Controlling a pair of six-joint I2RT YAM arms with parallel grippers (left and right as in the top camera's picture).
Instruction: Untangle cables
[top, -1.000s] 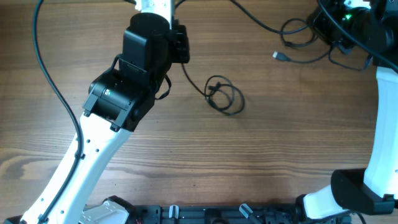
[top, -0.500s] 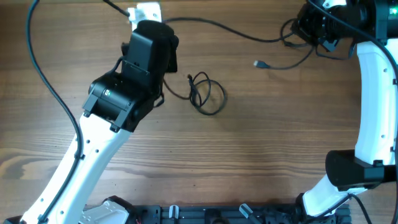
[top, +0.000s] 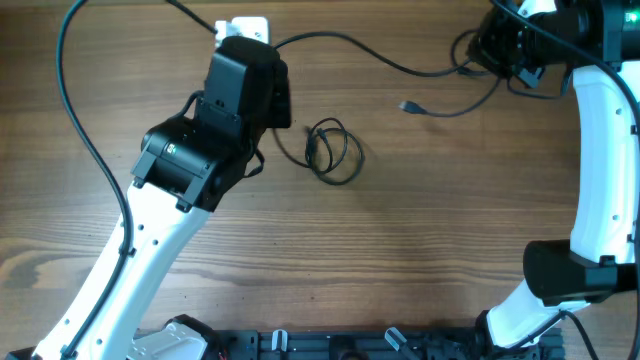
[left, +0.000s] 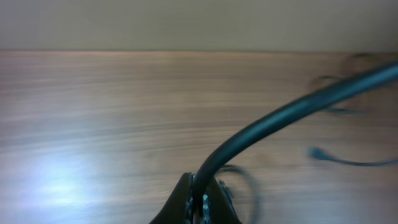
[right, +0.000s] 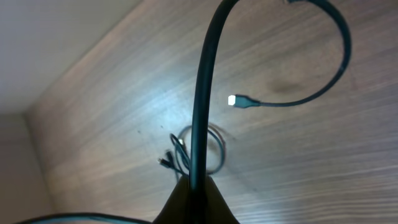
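The tabletop (top: 398, 214) beside the coil is empty, so I should move my left gripper down and back, to the right in the overhead view, and let go of the cable there.
A long black cable (top: 380, 60) hangs between my two grippers across the back of the table. My left gripper (top: 266, 44) is shut on one end of it; in the left wrist view the cable (left: 280, 115) rises from the closed fingers (left: 202, 202). My right gripper (top: 500, 48) is shut on the same cable (right: 202, 93), seen between its closed fingers (right: 196, 183). A small coil of thin black cable (top: 331, 150) lies on the table right of the left arm and also shows in the right wrist view (right: 199, 149). A loose plug end (top: 408, 105) trails a cord toward the right gripper.
The wooden table (top: 420, 250) spans the view. Thick arm cables loop at the back left (top: 85, 140) and around the right arm (top: 560, 40). A white part (top: 245, 25) sits at the left arm's tip. A black rail (top: 330, 345) runs along the front edge.
The right arm swung left with the cable. The small coil and the loose plug end slid left. The left gripper shifted slightly, still closed on the cable.
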